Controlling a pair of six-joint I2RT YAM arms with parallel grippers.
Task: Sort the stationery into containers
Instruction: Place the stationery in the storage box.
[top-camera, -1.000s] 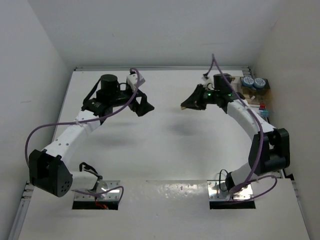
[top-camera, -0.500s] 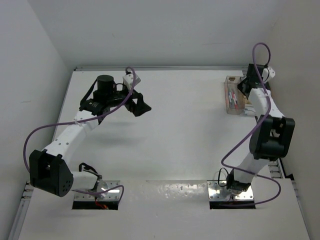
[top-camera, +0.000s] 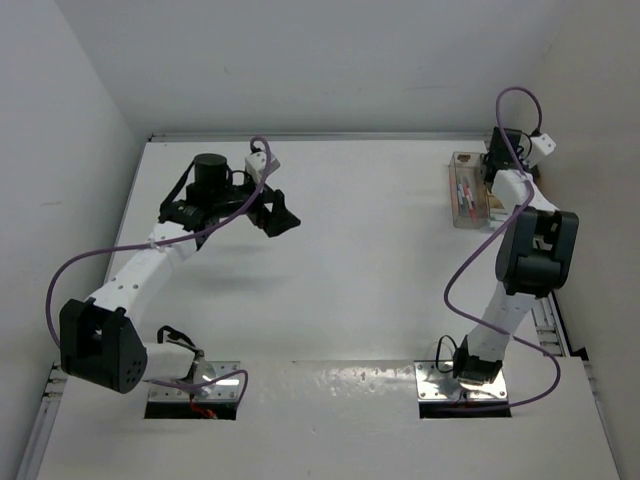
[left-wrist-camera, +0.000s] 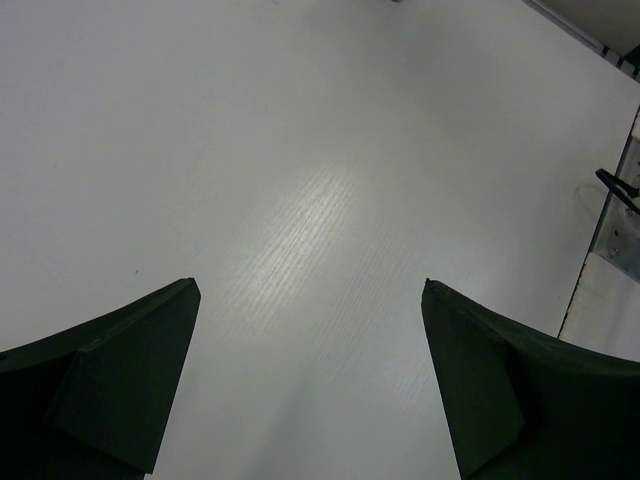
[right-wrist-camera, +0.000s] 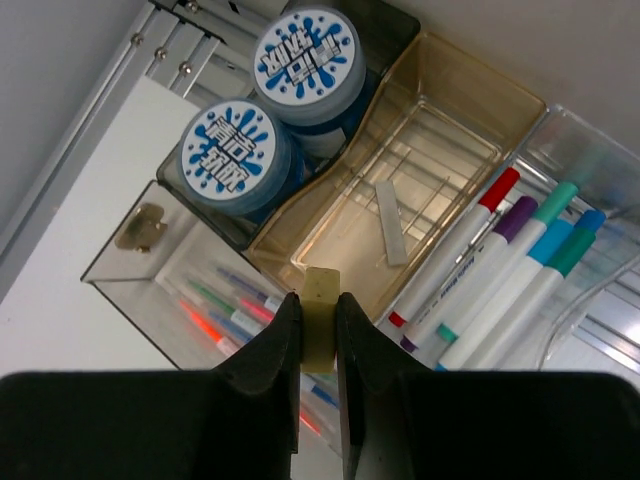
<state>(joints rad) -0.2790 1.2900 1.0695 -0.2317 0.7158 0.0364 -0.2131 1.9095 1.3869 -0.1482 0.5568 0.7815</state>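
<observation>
The box's free bottom (right-wrist-camera: 348, 242) beside the flat white block is below, so my right gripper will next ease over from the tan box's near rim, lower and release the tan block (right-wrist-camera: 321, 325).
In the right wrist view my right gripper (right-wrist-camera: 318, 300) is shut on a small tan block (right-wrist-camera: 321, 325), held above the near rim of the tan box (right-wrist-camera: 455, 100). That box holds one flat white block (right-wrist-camera: 392, 222). Two round blue-grey tubs (right-wrist-camera: 305, 62) sit in a dark compartment beside it. White pens (right-wrist-camera: 500, 270) with red, purple, teal and blue caps lie in a clear box on the right. Thin coloured pens (right-wrist-camera: 215, 300) lie in a clear box below. In the top view my right gripper (top-camera: 497, 162) is over the containers (top-camera: 465, 195). My left gripper (top-camera: 280, 215) is open and empty.
The containers stand at the far right corner by the side wall and a metal rail (right-wrist-camera: 165, 35). In the left wrist view my open left gripper (left-wrist-camera: 310, 290) hangs over bare white table, with a metal base plate (left-wrist-camera: 620, 225) at the right edge.
My right arm has swung from mid-table to the far right corner, over the containers, and has moved little in the last half second. My left gripper has shifted slightly left.
</observation>
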